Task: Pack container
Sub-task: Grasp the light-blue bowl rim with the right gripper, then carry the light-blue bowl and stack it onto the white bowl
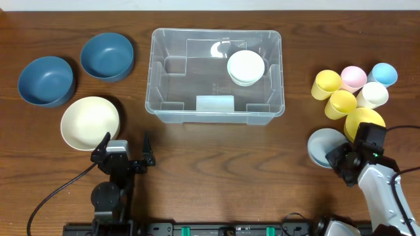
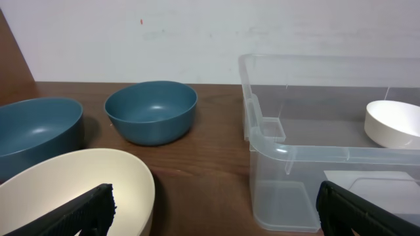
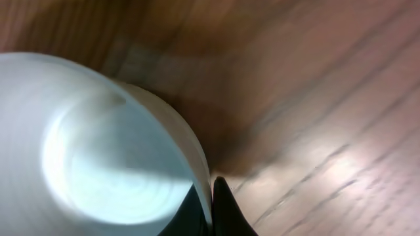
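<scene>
The white bowl (image 1: 246,67) lies outward and to the left of my right gripper in the overhead view, so I should lift that gripper outward over the bowl, then lower it to release.
The clear plastic container (image 1: 216,108) stands at the table's middle back, with a white bowl (image 1: 246,67) inside it; it also shows in the left wrist view (image 2: 315,154). My right gripper (image 1: 338,157) is shut on the rim of a pale blue-grey bowl (image 1: 323,145) at the front right; in the right wrist view the fingers (image 3: 211,210) pinch the bowl's wall (image 3: 98,151). My left gripper (image 1: 125,147) is open and empty at the front left, between the cream bowl (image 1: 90,122) and the container.
Two dark blue bowls (image 1: 45,80) (image 1: 107,56) sit at the back left. Yellow, pink, blue and cream cups (image 1: 354,88) cluster at the right, with a yellow bowl (image 1: 363,120) just behind my right gripper.
</scene>
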### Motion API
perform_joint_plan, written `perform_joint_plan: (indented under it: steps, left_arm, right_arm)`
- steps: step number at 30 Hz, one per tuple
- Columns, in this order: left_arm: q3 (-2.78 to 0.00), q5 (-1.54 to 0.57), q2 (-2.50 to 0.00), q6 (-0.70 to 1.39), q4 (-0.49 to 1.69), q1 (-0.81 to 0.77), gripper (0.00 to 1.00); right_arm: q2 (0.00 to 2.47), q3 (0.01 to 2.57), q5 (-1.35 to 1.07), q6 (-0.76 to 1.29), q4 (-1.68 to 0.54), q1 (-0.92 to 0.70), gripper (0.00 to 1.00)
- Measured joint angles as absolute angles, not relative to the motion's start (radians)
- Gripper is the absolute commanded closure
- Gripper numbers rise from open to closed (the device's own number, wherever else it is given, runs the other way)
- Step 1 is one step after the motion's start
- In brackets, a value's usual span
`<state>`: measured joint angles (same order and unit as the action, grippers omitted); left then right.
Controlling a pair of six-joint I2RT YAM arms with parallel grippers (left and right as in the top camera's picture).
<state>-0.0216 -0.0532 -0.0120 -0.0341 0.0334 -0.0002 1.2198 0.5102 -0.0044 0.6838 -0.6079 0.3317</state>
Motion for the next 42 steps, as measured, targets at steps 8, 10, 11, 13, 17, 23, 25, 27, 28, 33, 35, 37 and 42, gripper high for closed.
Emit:
perform_joint_plan:
  steps: [8, 10, 11, 13, 17, 23, 25, 27, 28, 33, 35, 37, 42]
  left_arm:
    - [-0.022, -0.053, -0.012, -0.034, 0.033, 0.0, 0.02]
    - [-0.022, -0.053, -0.012, -0.034, 0.033, 0.0, 0.02]
    - [-0.022, -0.053, -0.012, -0.034, 0.033, 0.0, 0.02]
    - [-0.022, -0.053, -0.012, -0.034, 0.033, 0.0, 0.02]
    - [-0.022, -0.053, -0.012, -0.034, 0.033, 0.0, 0.02]
    - [-0.022, -0.053, -0.012, -0.034, 0.033, 0.0, 0.02]
    - [-0.022, -0.053, -0.012, -0.034, 0.033, 0.0, 0.02]
    - [-0.022, -0.053, -0.012, -0.035, 0.033, 0.0, 0.02]
    - [-0.022, -0.053, -0.012, -0.034, 0.033, 0.0, 0.02]
    - [-0.022, -0.053, -0.012, -0.034, 0.033, 0.0, 0.02]
    - [-0.022, -0.053, -0.012, -0.035, 0.033, 0.0, 0.02]
    - [-0.022, -0.053, -0.012, -0.034, 0.033, 0.0, 0.02]
    - [-0.022, -0.053, -0.012, -0.035, 0.033, 0.0, 0.02]
  right_arm:
    - [1.065, 0.514, -0.181, 0.584, -0.778, 0.154, 0.99]
    - [1.018, 0.53, -0.205, 0.567, -0.837, 0.086, 0.99]
    - [0.998, 0.546, -0.214, 0.562, -0.862, 0.05, 0.99]
    - [0.966, 0.59, -0.227, 0.552, -0.903, -0.027, 0.99]
    - [0.944, 0.715, -0.236, 0.536, -0.949, -0.202, 0.99]
    - [1.005, 0.957, -0.162, 0.52, -0.967, -0.431, 0.99]
    - [1.061, 1.053, -0.092, 0.514, -0.959, -0.474, 0.99]
    - [1.112, 1.131, -0.025, 0.514, -0.939, -0.488, 0.99]
    - [1.143, 1.175, 0.016, 0.511, -0.92, -0.491, 0.99]
    - [1.279, 1.354, 0.195, 0.458, -0.804, -0.492, 0.99]
    - [1.337, 1.412, 0.245, 0.43, -0.734, -0.492, 0.99]
    - [1.388, 1.445, 0.282, 0.41, -0.663, -0.492, 0.99]
    - [1.538, 1.464, 0.349, 0.398, -0.514, -0.489, 0.99]
